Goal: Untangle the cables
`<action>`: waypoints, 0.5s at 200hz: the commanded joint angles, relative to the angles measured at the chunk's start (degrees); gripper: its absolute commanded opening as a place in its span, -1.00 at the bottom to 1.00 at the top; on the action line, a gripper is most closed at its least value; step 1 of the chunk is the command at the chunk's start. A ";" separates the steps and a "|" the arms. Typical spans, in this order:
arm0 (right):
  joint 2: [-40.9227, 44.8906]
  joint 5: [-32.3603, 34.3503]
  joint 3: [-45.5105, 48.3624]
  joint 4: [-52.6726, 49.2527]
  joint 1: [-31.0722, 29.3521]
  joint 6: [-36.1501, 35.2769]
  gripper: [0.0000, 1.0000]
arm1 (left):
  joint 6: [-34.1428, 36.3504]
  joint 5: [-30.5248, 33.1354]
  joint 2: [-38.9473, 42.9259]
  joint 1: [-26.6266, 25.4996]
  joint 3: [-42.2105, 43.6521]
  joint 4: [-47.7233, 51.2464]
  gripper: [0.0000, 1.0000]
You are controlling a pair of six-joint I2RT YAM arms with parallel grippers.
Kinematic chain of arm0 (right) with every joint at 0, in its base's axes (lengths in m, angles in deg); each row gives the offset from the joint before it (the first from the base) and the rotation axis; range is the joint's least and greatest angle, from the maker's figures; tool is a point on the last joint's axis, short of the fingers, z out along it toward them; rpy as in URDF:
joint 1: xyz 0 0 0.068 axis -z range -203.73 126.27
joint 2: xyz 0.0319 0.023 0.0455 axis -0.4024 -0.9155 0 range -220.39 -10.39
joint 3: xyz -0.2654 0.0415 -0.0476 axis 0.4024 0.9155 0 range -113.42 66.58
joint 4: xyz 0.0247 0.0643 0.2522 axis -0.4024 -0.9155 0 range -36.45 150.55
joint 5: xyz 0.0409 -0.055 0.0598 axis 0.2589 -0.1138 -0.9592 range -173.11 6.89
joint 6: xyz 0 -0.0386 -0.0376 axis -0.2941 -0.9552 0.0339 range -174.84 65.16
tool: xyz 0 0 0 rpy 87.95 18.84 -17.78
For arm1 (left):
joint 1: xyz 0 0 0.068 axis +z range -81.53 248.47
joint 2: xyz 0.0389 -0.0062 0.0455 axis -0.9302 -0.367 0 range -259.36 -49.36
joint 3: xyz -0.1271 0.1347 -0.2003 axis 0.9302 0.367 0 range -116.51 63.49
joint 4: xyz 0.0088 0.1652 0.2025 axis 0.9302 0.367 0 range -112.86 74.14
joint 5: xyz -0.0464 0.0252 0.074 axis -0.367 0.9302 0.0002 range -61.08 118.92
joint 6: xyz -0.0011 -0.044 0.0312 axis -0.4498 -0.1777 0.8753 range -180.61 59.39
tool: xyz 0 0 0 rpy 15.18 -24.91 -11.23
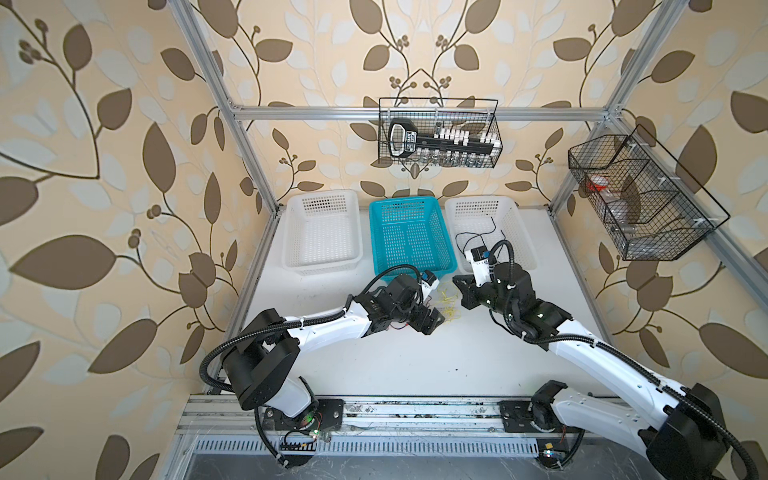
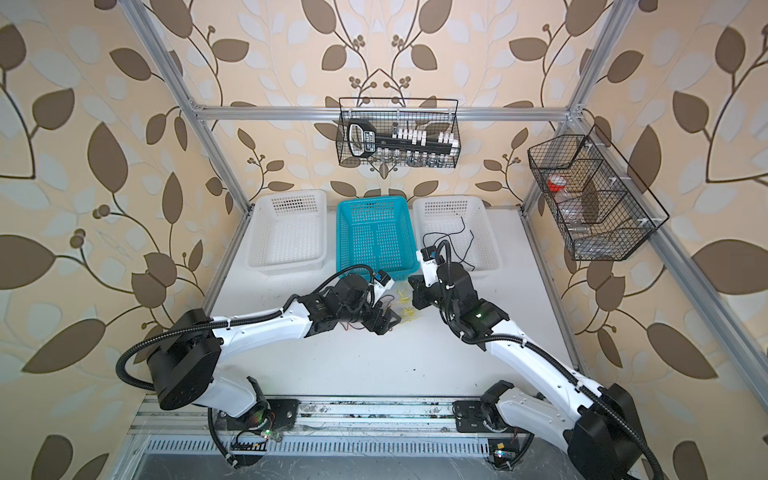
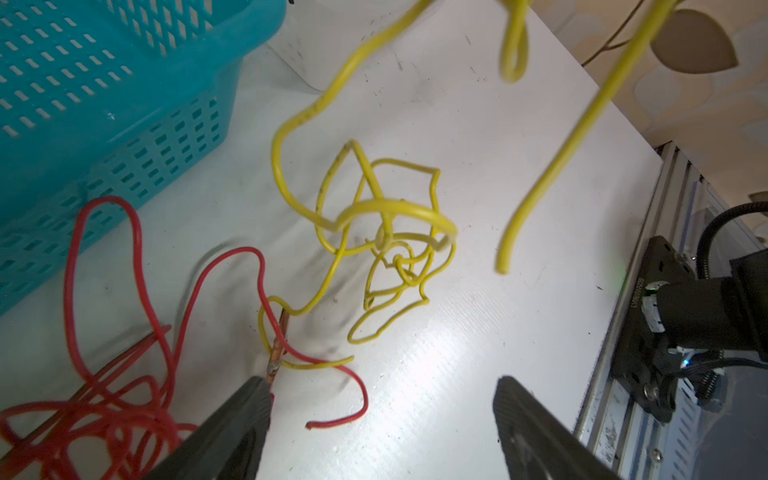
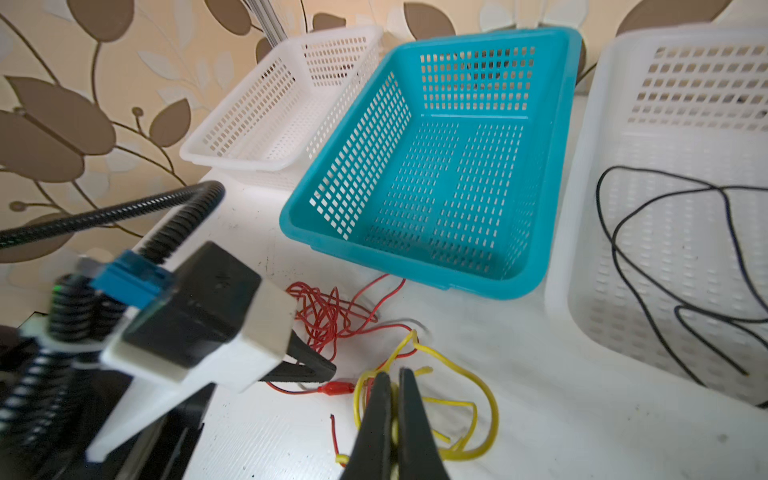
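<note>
My left gripper rises outward onto the hanging loop of the thick yellow cable (image 1: pixel 447 300) (image 3: pixel 392 209) next, since this loop is above and outward of its open fingers.
The cables lie in front of the baskets. A yellow cable (image 4: pixel 490 399) is kinked into loops, and my right gripper (image 4: pixel 394 376) is shut on one of its strands. In the left wrist view part of the yellow cable (image 3: pixel 386 208) hangs lifted above the table. A red cable (image 3: pixel 75 291) lies bunched beside it, one strand crossing a yellow loop; a red alligator clip (image 4: pixel 334 388) lies by the right fingers. My left gripper (image 3: pixel 382 390) stands open just over the table, with the red cable's loose end between its fingers. A black cable (image 4: pixel 665 249) lies in the right white basket (image 1: pixel 482 199).
A teal basket (image 1: pixel 409 203) stands just behind the cables, with a white basket (image 1: pixel 320 195) to its left. Both wrists are close together at mid-table. Wire racks hang on the frame at the back (image 1: pixel 438 133) and right (image 1: pixel 640 195).
</note>
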 commanded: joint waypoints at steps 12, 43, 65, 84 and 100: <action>2.52 -1.08 -5.12 1.00 -0.29 -3.36 -1.00 | -0.01 2.72 3.14 -0.47 0.79 -2.92 0.69; 5.26 -3.70 -6.11 3.25 -0.33 -2.84 -1.00 | -0.24 5.04 6.02 -0.46 2.16 -4.57 0.67; 5.33 -1.99 -7.37 1.55 -0.30 -3.15 -1.00 | -0.67 5.78 8.26 -0.46 3.59 -6.78 0.68; 4.80 -1.88 -7.33 1.17 -0.45 -3.03 -1.00 | -0.85 6.38 10.35 -0.47 4.81 -9.73 0.76; 4.38 -2.55 -7.25 1.63 -0.63 -2.46 -1.00 | -0.75 7.62 10.90 -0.47 4.83 -10.84 0.80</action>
